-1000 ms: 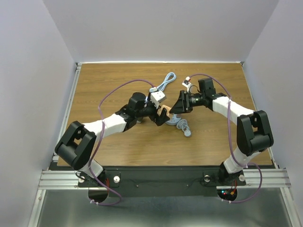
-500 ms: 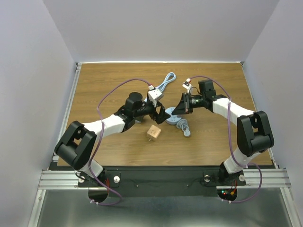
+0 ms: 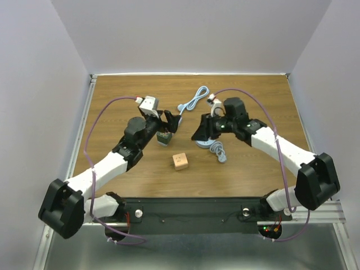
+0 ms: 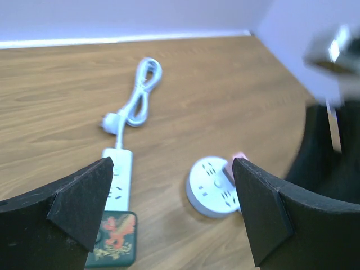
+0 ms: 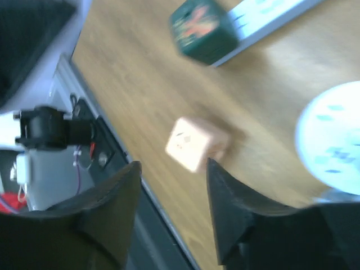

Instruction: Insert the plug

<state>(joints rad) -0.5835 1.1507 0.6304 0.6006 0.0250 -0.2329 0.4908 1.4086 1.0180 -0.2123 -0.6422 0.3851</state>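
My left gripper draws back and lowers onto the tan plastic cube socket (image 3: 180, 161) next, since the socket lies below it and nearer the table's front edge.
A white plug (image 4: 111, 120) lies on the table at the end of a looped white cable (image 3: 195, 99), next to a white power strip (image 4: 117, 177). A round white socket (image 3: 208, 144) lies near the table's middle and also shows in the left wrist view (image 4: 216, 185). A tan plastic cube socket (image 3: 180, 161) lies on the table by itself, and also shows in the right wrist view (image 5: 191, 143). My left gripper (image 3: 171, 122) is open and empty above the power strip. My right gripper (image 3: 200, 133) is open and empty above the round socket.
A dark green box (image 3: 163, 138) with a red pattern lies at the near end of the power strip. A grey coiled cord (image 3: 220, 152) lies beside the round socket. The table's front edge and a metal rail (image 5: 84, 169) show in the right wrist view.
A second ago the cube was up between the two grippers; it has dropped onto the table. The left gripper has moved back and to the left, the right gripper slightly left.
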